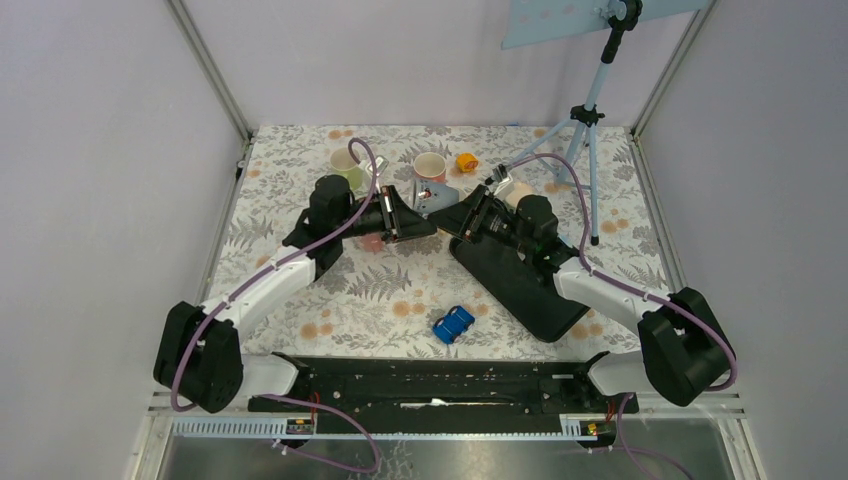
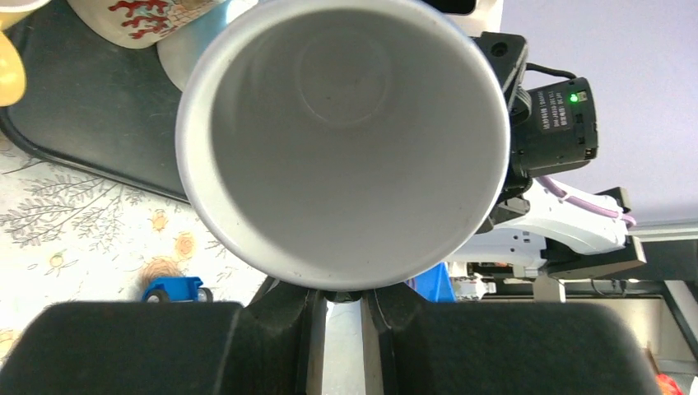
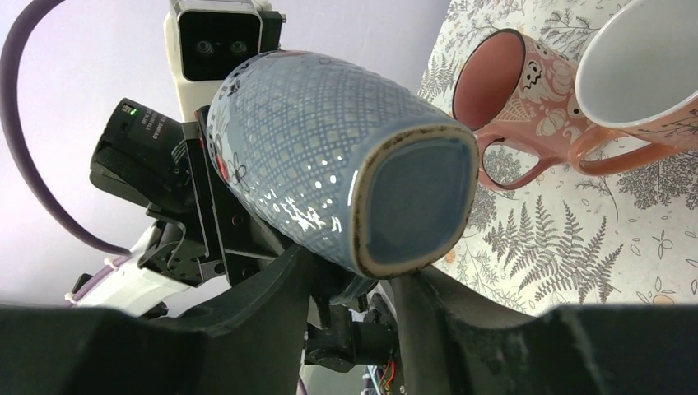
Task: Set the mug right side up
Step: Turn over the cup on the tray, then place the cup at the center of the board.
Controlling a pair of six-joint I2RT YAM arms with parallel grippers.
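Note:
Next, my left gripper will swing left in the top view, tilting and lowering to release, as the tabletop by the green mug lies below on that side.
The blue-grey lattice-patterned mug (image 1: 432,198) hangs on its side above the table between both grippers. In the left wrist view its white inside (image 2: 342,123) faces the camera. My left gripper (image 2: 343,300) is shut just under the rim, apparently on the handle. In the right wrist view the mug's base (image 3: 416,202) faces the camera. My right gripper (image 3: 354,280) is opening, with a finger on each side of the mug's handle near the base. In the top view the left gripper (image 1: 405,216) and right gripper (image 1: 462,214) meet at the mug.
A black tray (image 1: 520,285) lies under the right arm. A green mug (image 1: 347,165), a pink-rimmed mug (image 1: 430,165), an orange toy (image 1: 466,161) and another mug (image 1: 516,190) stand behind. A blue toy car (image 1: 453,324) lies in front. A tripod (image 1: 590,120) stands at the back right.

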